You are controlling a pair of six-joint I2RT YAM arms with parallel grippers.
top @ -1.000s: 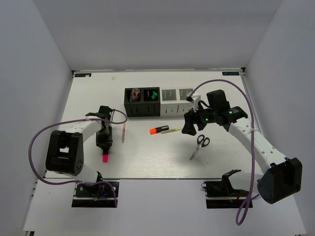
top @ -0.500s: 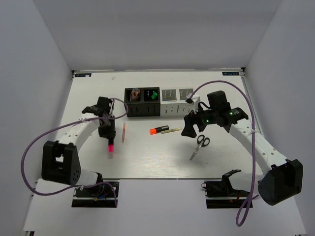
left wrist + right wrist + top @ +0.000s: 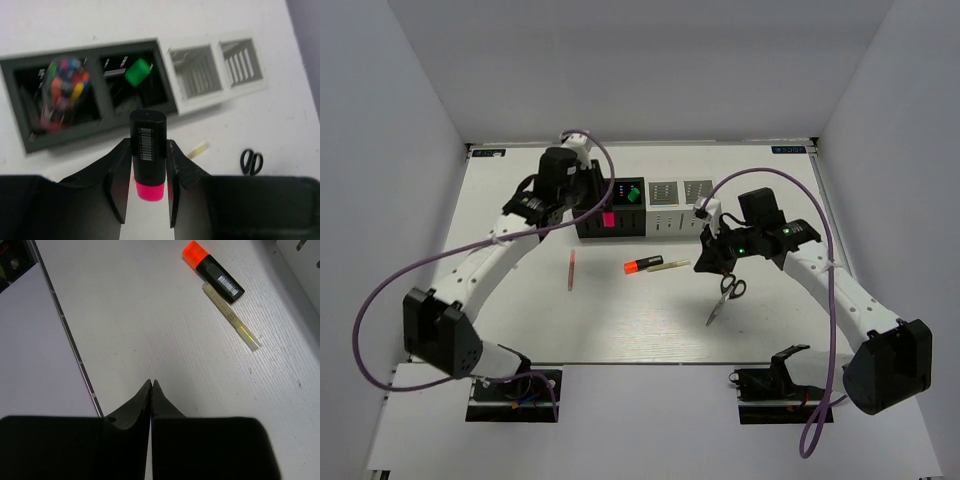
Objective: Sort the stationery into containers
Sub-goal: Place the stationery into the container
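The left gripper moves outward over that cup [image 3: 629, 192] [image 3: 133, 88] next, then lowers the marker, since open space shows beside the green item in its black cup.
My left gripper [image 3: 604, 210] hangs over the front of the containers [image 3: 670, 222], a joined row of two black and two white cups. It is shut on a black marker [image 3: 148, 142] whose pink cap [image 3: 608, 220] points down towards the wrist. In the left wrist view the black cups [image 3: 100, 90] sit just beyond the marker; one holds a colourful item [image 3: 62, 92], the other a green one [image 3: 137, 71]. My right gripper [image 3: 710, 262] is shut and empty, above the table beside the scissors [image 3: 725, 294]. An orange-capped marker [image 3: 642, 265] and a yellowish stick [image 3: 668, 265] lie left of it.
A thin pink stick [image 3: 571, 268] lies on the table left of centre. The two white cups [image 3: 195, 75] show nothing inside. In the right wrist view the orange-capped marker [image 3: 212, 271] and yellowish stick [image 3: 231, 316] lie ahead of the shut fingertips.
The left arm has lifted the pink-capped marker from the table's left side and carried it up to the black cups. The right gripper has closed and shifted slightly.
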